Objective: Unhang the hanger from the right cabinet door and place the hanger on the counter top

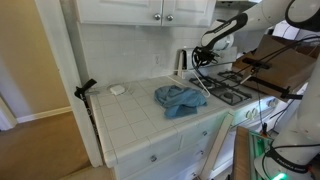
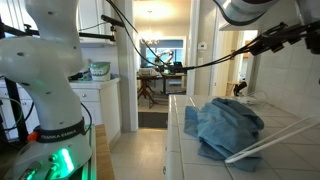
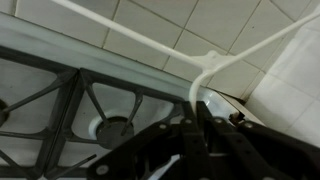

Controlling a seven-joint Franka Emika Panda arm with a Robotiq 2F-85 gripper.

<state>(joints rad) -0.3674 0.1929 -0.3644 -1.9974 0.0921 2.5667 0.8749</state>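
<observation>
The raised hook goes down with my gripper toward the counter tiles (image 3: pixel 205 35) beside the stove for release next, as the hanger (image 3: pixel 205 75) still slopes down from it toward the cloth.
The thin white hanger (image 3: pixel 205 75) is off the cabinet, and my gripper (image 3: pixel 195 125) is shut on its hook. In an exterior view the gripper (image 1: pixel 205 57) is above the seam between counter and stove, and the hanger's arm (image 1: pixel 200 86) slopes down to the blue cloth (image 1: pixel 178 98). The cloth lies crumpled on the tiled counter top (image 1: pixel 130 110). In an exterior view the hanger's bars (image 2: pixel 265 140) show along the cloth's (image 2: pixel 225 125) near edge on the counter (image 2: pixel 180 112), with the gripper (image 2: pixel 240 88) out of view to the right. The right cabinet door (image 1: pixel 190 8) hangs above with nothing on it.
A white gas stove with black grates (image 1: pixel 232 88) adjoins the counter and fills the lower left of the wrist view (image 3: pixel 80 105), with tiles beyond. A small white object (image 1: pixel 118 89) lies on the counter near the tiled wall. A black clamp (image 1: pixel 86 88) sits at the counter's edge. The robot base (image 2: pixel 45 110) stands close.
</observation>
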